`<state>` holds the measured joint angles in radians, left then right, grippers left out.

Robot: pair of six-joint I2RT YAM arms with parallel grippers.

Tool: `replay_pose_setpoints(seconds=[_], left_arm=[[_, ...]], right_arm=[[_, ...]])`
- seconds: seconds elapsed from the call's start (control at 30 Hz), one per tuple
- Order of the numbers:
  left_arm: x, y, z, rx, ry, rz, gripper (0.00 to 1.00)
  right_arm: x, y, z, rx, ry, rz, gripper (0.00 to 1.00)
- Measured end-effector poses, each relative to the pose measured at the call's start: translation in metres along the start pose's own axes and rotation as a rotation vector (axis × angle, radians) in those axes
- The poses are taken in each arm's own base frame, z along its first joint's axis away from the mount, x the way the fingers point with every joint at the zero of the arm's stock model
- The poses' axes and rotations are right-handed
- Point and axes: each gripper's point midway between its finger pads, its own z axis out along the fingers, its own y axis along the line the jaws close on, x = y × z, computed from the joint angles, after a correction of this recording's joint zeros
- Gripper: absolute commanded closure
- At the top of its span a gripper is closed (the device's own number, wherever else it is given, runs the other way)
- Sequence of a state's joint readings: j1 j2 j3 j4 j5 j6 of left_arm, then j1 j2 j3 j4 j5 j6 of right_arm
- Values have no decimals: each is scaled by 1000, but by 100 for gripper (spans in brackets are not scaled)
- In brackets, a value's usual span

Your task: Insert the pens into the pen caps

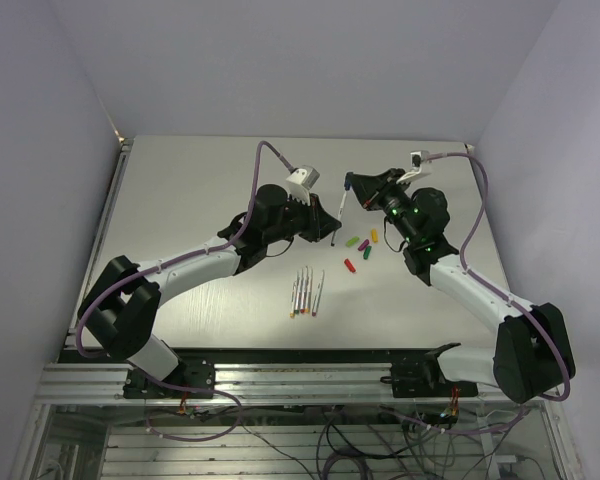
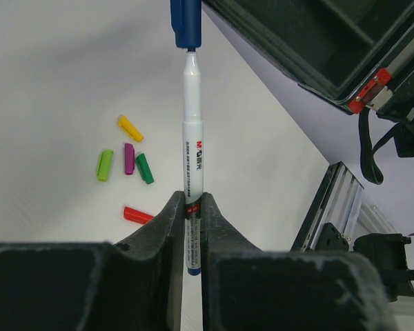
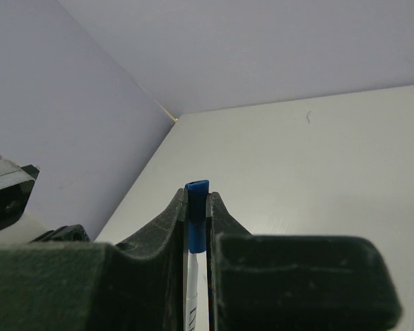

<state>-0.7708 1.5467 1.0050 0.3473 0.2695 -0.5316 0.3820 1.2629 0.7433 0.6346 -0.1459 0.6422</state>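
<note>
I will next push the white pen into the blue cap with my left gripper, then carry it down and to the left in the top view and let it go clear of the other caps, because the tabletop is bare there.
My left gripper (image 1: 335, 232) (image 2: 192, 207) is shut on the lower end of a white pen (image 1: 341, 208) (image 2: 193, 138) and holds it above the table. The pen's narrow tip sits in the mouth of a blue cap (image 1: 347, 182) (image 2: 186, 24) (image 3: 196, 207). My right gripper (image 1: 352, 187) (image 3: 196, 203) is shut on that cap, and the pen's white body (image 3: 195, 289) shows below it. Several more pens (image 1: 305, 292) lie side by side on the table. Loose caps lie near them: yellow (image 2: 130, 127), light green (image 2: 105, 165), purple (image 2: 128, 158), dark green (image 2: 145, 168) and red (image 2: 138, 215).
The loose caps (image 1: 363, 246) lie just below and right of the two grippers. The white table (image 1: 180, 200) is bounded by lilac walls at the back and sides. An aluminium rail (image 1: 280, 375) with the arm bases runs along the near edge.
</note>
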Motion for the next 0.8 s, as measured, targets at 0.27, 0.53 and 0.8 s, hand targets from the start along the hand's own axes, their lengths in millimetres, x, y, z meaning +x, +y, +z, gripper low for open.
replay_pose_setpoints(seconds=[0.27,0.53,0.8], left_arm=[[0,0,0,-2,-2,-1,93],[-6,1,1,-13,-28,-4,93],[-10,6,1,-36,-49,-27,93]], right_arm=[[2,2,-2,-6,4,25,100],[14,9,-4,-32,44,43,100],[25,8,-7,-28,92,43,100]])
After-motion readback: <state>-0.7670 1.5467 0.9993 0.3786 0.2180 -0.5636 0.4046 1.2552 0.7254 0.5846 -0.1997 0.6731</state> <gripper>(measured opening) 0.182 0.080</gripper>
